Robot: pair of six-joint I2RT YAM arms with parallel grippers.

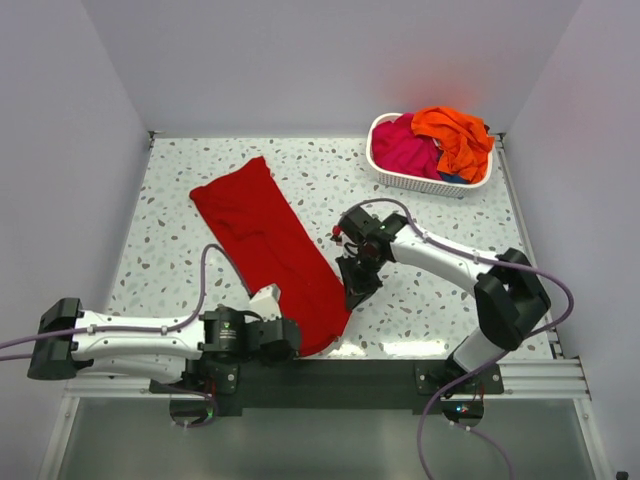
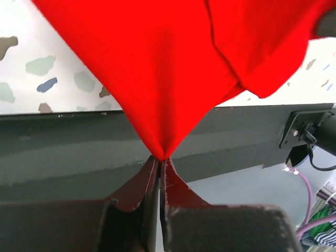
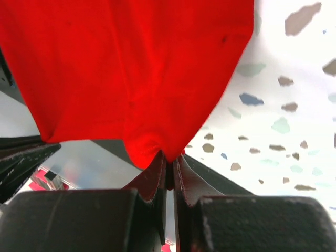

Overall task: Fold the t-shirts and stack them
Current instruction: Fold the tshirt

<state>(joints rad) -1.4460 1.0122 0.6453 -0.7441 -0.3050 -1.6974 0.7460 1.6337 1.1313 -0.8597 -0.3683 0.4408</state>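
Observation:
I should move my left gripper outward and left in the top view, onto the red t-shirt's middle (image 1: 235,244), and release the t-shirt's corner, as the red t-shirt lies long.
A deep red t-shirt (image 1: 265,235) lies as a long narrow strip, running diagonally from the far left of the speckled table (image 1: 430,300) to its near edge. My left gripper (image 1: 292,340) is at the strip's near end. In the left wrist view it (image 2: 160,158) is shut on a pinched corner of the red cloth (image 2: 168,68). My right gripper (image 1: 352,295) is at the strip's right edge, also near that end. Its jaws (image 3: 170,157) are shut on a fold of the red shirt (image 3: 121,68). A magenta-pink t-shirt (image 1: 404,150) and a bright orange t-shirt (image 1: 455,135) sit bunched in the basket.
The white slatted basket (image 1: 420,183) stands at the far right corner of the table. A black mounting rail (image 1: 350,372) runs along the near edge under both arm bases. Walls close in the table on the left, back and right.

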